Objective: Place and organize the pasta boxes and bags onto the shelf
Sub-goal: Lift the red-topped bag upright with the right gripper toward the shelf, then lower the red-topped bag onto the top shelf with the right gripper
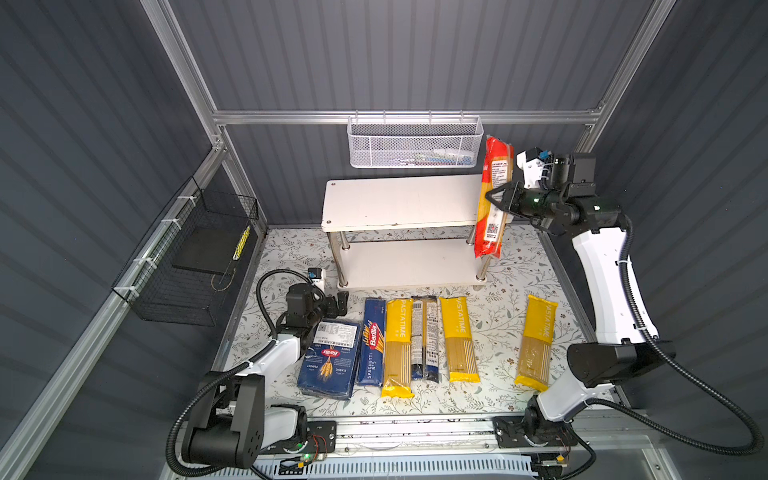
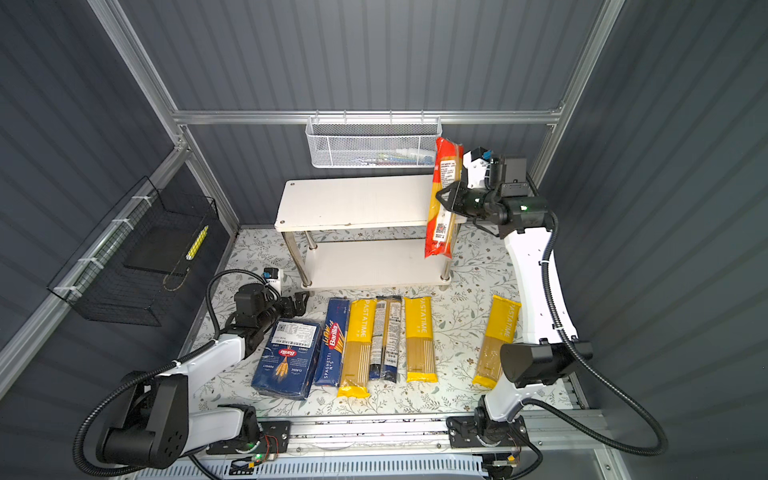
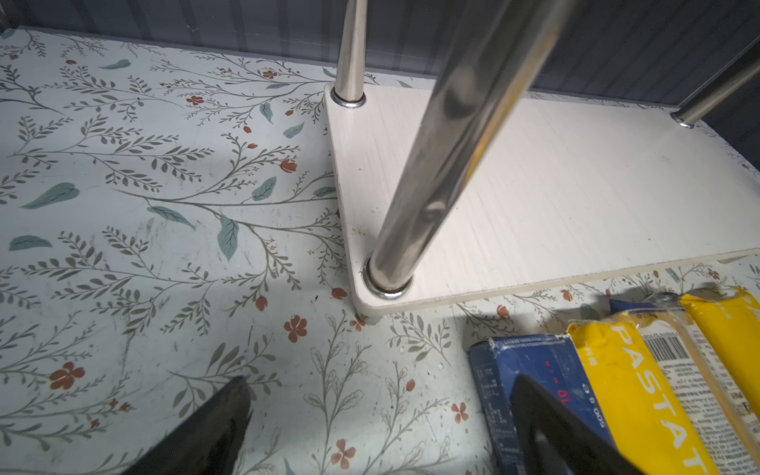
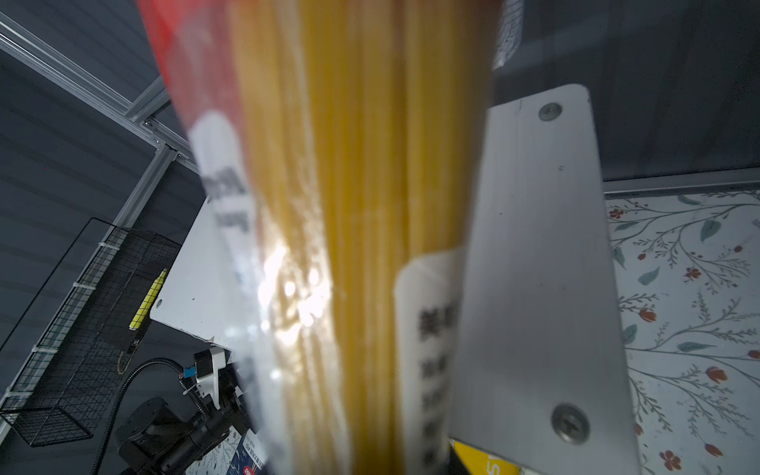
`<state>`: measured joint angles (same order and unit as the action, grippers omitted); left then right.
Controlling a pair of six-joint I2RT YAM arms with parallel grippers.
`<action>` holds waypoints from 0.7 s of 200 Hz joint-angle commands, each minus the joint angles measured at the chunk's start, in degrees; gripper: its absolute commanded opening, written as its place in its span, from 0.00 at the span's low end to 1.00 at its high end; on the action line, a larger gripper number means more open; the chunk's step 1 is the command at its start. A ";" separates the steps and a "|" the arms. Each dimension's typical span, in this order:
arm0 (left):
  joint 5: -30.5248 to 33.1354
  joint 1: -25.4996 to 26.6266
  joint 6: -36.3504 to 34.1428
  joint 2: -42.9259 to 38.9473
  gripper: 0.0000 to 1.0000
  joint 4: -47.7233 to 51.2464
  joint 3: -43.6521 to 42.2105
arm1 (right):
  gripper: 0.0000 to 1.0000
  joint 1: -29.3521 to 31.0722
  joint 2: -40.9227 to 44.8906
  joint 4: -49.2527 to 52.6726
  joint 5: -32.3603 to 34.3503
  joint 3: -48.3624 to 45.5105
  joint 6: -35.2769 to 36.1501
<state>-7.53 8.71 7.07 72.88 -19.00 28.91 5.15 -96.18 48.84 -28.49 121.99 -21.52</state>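
The bag's lower tip hangs past the shelf's front edge. I will next carry the bag in my right gripper outward over the top board's end (image 1: 472, 197) (image 4: 538, 277) behind it and let go of the bag.
My right gripper (image 1: 496, 202) is shut on the middle of the red-ended bag (image 1: 494, 166), which hangs nearly upright over the right end of the shelf (image 1: 395, 201); the bag (image 4: 349, 246) fills the right wrist view, with the top board (image 4: 534, 267) behind it. On the mat in front of the shelf lie the wide pasta box (image 1: 330, 359), the narrow one (image 1: 372, 340), the navy-ended bag (image 1: 426, 336) and three yellow bags (image 1: 459, 338). My left gripper (image 1: 338, 303) stands open and empty by the shelf's front left post (image 3: 432, 164), beside the narrow box (image 3: 526, 362).
A white mesh basket (image 1: 415, 143) hangs on the back wall just above the shelf. A black wire basket (image 1: 195, 257) is fixed to the left wall. The arms' base rail (image 1: 415, 432) runs along the front edge.
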 commanded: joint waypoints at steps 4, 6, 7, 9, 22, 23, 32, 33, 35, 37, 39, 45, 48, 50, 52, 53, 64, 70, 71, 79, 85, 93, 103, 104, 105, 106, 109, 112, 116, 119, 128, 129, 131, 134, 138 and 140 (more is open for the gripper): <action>0.23 0.43 -0.57 -0.02 0.99 0.47 0.99 | 0.16 -0.71 -1.04 -8.99 -3.77 6.49 -2.00; 0.23 0.43 -0.57 -0.02 1.00 0.46 0.91 | 0.16 -0.74 -1.29 -8.88 -3.83 6.92 -2.09; 0.23 0.43 -0.57 -0.06 1.00 0.46 0.95 | 0.16 -0.75 -1.42 -8.87 -3.93 7.19 -2.15; 0.23 0.43 -0.57 -0.10 1.00 0.46 0.97 | 0.16 -0.82 -1.72 -8.79 -4.05 7.62 -2.22; 0.30 0.43 -0.56 -0.09 0.99 0.47 0.88 | 0.16 -1.00 -3.55 -8.59 -4.38 10.11 -2.80; 0.31 0.43 -0.52 -0.10 1.00 0.47 0.88 | 0.16 -1.01 -3.65 -8.59 -4.42 10.29 -2.86; 0.28 0.43 -0.56 -0.04 1.00 0.46 0.98 | 0.16 -1.02 -4.50 -8.84 -4.56 11.38 -3.22; 0.26 0.43 -0.57 -0.08 1.00 0.46 0.98 | 0.16 -1.02 -4.65 -8.89 -4.60 11.44 -3.24; 0.28 0.43 -0.57 -0.08 0.99 0.46 0.98 | 0.16 -1.02 -4.81 -8.90 -4.57 11.58 -3.33; 0.25 0.43 -0.57 -0.06 1.00 0.46 0.96 | 0.16 -1.02 -4.96 -8.93 -4.56 11.77 -3.39; 0.24 0.43 -0.57 -0.03 1.00 0.46 0.97 | 0.16 -1.02 -5.09 -8.96 -4.56 11.86 -3.43; 0.23 0.43 -0.57 -0.02 0.99 0.46 0.98 | 0.16 -0.97 -5.52 -9.18 -4.55 12.06 -3.55; 0.23 0.43 -0.52 0.01 0.99 0.46 0.98 | 0.16 -1.05 -5.69 -9.26 -4.56 12.07 -3.61; 0.26 0.43 -0.56 -0.01 1.00 0.46 0.98 | 0.17 -1.09 -5.82 -9.30 -4.56 12.16 -3.66; 0.24 0.43 -0.56 -0.02 1.00 0.46 0.98 | 0.17 -1.10 -5.94 -9.36 -4.60 12.13 -3.69; 0.24 0.43 -0.57 -0.02 0.99 0.46 0.98 | 0.16 -1.10 -5.99 -9.37 -4.58 12.13 -3.70; 0.35 0.43 -0.57 -0.08 1.00 0.46 0.98 | 0.17 -1.32 -6.55 -9.56 -4.71 12.13 -3.90; 0.38 0.47 -0.57 -0.11 1.00 0.47 0.98 | 0.17 -1.44 -6.90 -9.55 -4.73 12.13 -4.08; 0.35 0.50 -0.57 -0.11 1.00 0.47 0.98 | 0.17 -1.45 -7.00 -9.55 -4.73 12.13 -4.20; 0.33 0.43 -0.61 -0.11 1.00 0.47 0.98 | 0.16 -1.63 -7.34 -9.53 -4.91 12.14 -4.49; 0.37 0.47 -0.53 -0.10 1.00 0.46 0.98 | 0.16 -1.76 -7.59 -9.57 -5.20 12.13 -4.64; 0.33 0.43 -0.58 -0.11 0.99 0.46 0.98 | 0.17 -1.87 -7.92 -9.54 -5.40 12.13 -4.88; 0.34 0.48 -0.55 -0.02 1.00 0.46 0.98 | 0.17 -2.06 -8.26 -9.55 -5.59 12.04 -5.17; 0.33 0.45 -0.60 -0.02 1.00 0.46 0.98 | 0.17 -2.07 -8.29 -9.55 -5.60 12.04 -5.18; 0.33 0.44 -0.59 -0.02 1.00 0.46 0.98 | 0.17 -2.07 -8.30 -9.60 -5.61 12.04 -5.15; 0.33 0.44 -0.58 0.02 1.00 0.46 0.98 | 0.17 -2.07 -8.40 -9.62 -5.61 12.04 -5.17; 0.27 0.51 -0.58 0.01 1.00 0.46 0.98 | 0.18 -2.07 -8.53 -9.62 -5.49 12.08 -5.20; 0.24 0.51 -0.58 0.03 1.00 0.46 0.93 | 0.18 -2.12 -8.65 -9.56 -5.40 12.06 -5.20; 0.24 0.51 -0.57 -0.02 0.99 0.46 0.97 | 0.18 -2.15 -8.87 -9.49 -5.36 12.06 -5.20; 0.24 0.51 -0.57 0.00 1.00 0.47 0.92 | 0.18 -2.16 -8.99 -9.32 -5.36 12.11 -5.19; 0.23 0.52 -0.57 -0.09 1.00 0.46 0.97 | 0.18 -2.15 -9.34 -8.70 -4.74 12.17 -4.76; 0.23 0.52 -0.57 -0.10 1.00 0.46 0.93 | 0.18 -2.15 -9.36 -8.64 -4.60 12.15 -4.76; 0.28 0.52 -0.57 -0.11 1.00 0.42 0.90 | 0.18 -2.16 -9.37 -8.49 -4.39 12.15 -4.67; 0.24 0.52 -0.56 -0.15 1.00 0.38 0.85 | 0.18 -2.14 -9.39 -8.29 -4.15 12.13 -4.56; 0.24 0.52 -0.57 -0.19 1.00 0.37 0.86 | 0.19 -2.16 -9.58 -8.15 -3.92 12.04 -4.38; 0.23 0.52 -0.57 -0.24 1.00 0.39 0.88 | 0.19 -2.16 -9.60 -8.06 -3.87 12.08 -4.34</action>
<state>-7.53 8.84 7.07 72.88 -19.00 28.91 3.29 -105.49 46.33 -32.64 131.55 -27.00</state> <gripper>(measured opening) 0.995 0.267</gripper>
